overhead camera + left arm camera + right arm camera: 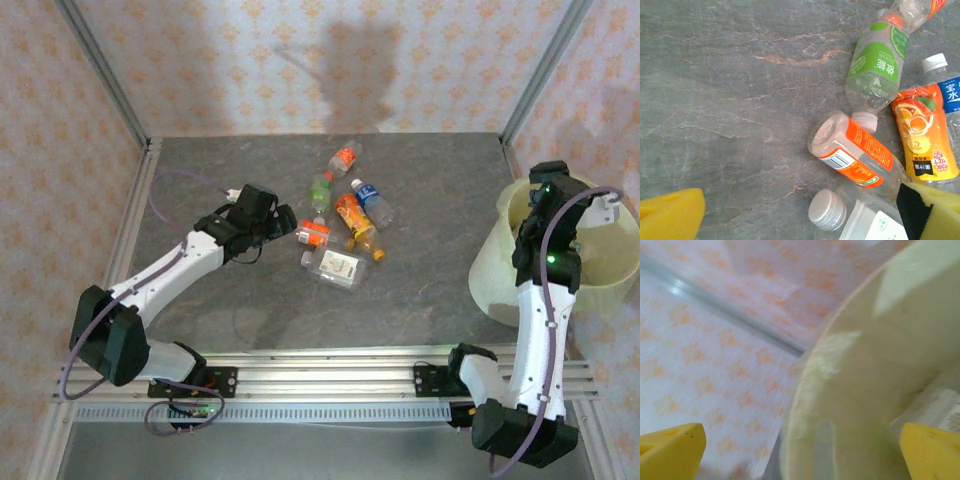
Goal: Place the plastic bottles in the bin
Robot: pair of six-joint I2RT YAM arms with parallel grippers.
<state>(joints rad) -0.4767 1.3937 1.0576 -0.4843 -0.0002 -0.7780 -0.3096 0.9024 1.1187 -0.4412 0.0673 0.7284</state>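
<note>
The green-labelled bottle's middle [321,196] [878,57] is farther out and lower down. I should reach outward and down with my left gripper next and close there, away from both crowded ends.
Several plastic bottles lie in a loose cluster mid-table: an orange-capped one [345,156], a green-labelled one [321,190], a blue one [372,200], an orange juice one [356,222], a short red-labelled one [313,234] and a clear white-labelled one [337,265]. My left gripper [285,222] hangs open just left of them. In its wrist view the red-labelled bottle [855,155] and a silver-capped bottle [827,210] lie ahead of the open left gripper [800,220]. My right gripper [545,200] is open over the bin [495,280], nothing between its fingers [670,447].
The bin stands at the table's right edge, against the patterned wall. Its pale inner wall [880,350] is blurred in the right wrist view, with the wall and a metal frame post [715,302] behind. Bare stone table [715,100] lies left of the bottles.
</note>
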